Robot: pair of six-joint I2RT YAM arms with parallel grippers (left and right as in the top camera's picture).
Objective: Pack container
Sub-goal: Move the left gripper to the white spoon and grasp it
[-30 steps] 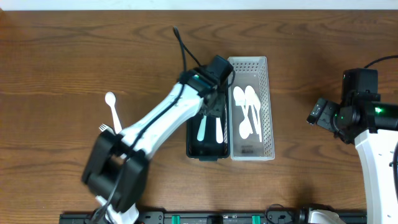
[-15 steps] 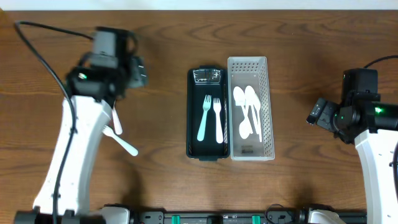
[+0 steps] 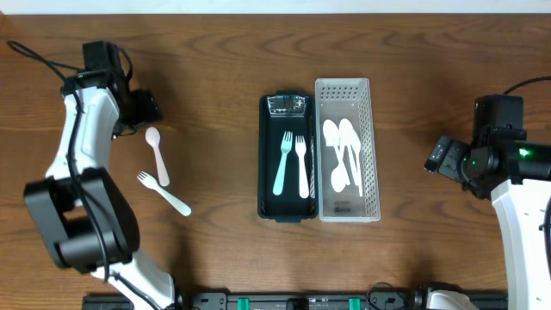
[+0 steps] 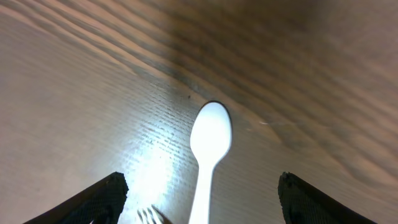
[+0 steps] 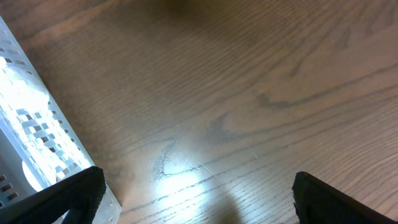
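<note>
I should move my left gripper down to the tabletop around the spoon's bowl point(image 3: 153, 136) point(image 4: 211, 131) and close, because the loose white spoon is lined up between my open fingers.
A black container point(image 3: 266, 172) at the table's middle holds a teal fork point(image 3: 281, 165) and a white fork point(image 3: 302, 165). Beside it on the right, a white perforated basket point(image 3: 373, 129) holds several white spoons point(image 3: 344, 155). A loose white spoon point(image 3: 157, 153) and a white fork point(image 3: 164, 192) lie on the wood at the left. My left gripper point(image 3: 148, 110) hovers open just beyond the spoon's bowl. In the left wrist view the spoon point(image 4: 210, 134) lies between the open fingers of my left gripper point(image 4: 200, 180), with fork tines point(image 4: 152, 216) at the bottom edge. My right gripper point(image 3: 437, 157) stands open and empty to the right of the basket.
In the right wrist view the basket's corner point(image 5: 31, 124) shows at the left, next to my right gripper point(image 5: 196, 177), over bare wood. A black rail runs along the table's front edge point(image 3: 284, 301). Cables trail from both arms.
My left arm has swung from above the black container to the far left, over the loose spoon, and its jaws have opened wider. The right arm has not moved.
</note>
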